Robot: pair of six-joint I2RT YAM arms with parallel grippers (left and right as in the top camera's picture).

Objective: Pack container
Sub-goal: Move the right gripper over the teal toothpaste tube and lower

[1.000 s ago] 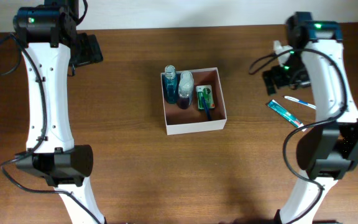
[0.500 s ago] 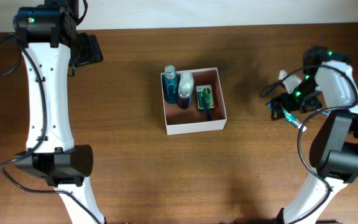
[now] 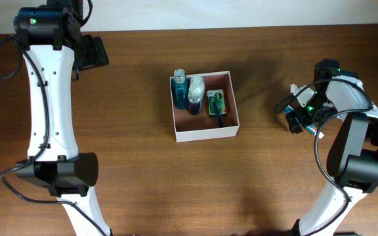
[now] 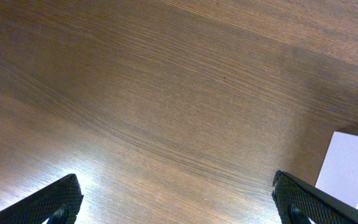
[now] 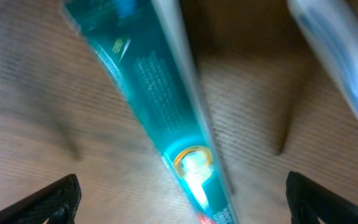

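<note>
I should move my right gripper a little toward the far end of the tube next and close it across the gold ring, because the teal tube is between its open fingers.
The container, a square box with white walls and a reddish-brown inside, stands at the table's middle. In it are a blue bottle, a clear bottle and a green packet. My right gripper is low at the right, open, its fingers either side of a teal tube lying on the wood. A white and blue toothbrush lies beside the tube. My left gripper is open and empty over bare wood at the far left; a corner of the container shows at its right.
A small white part of my right gripper shows at its back. The table's back edge meets a white wall. The right arm's cable loops to the left of the gripper.
My right arm has swung forward from the back right and come down over the teal tube, which it now covers in the overhead view. The left arm has not moved.
</note>
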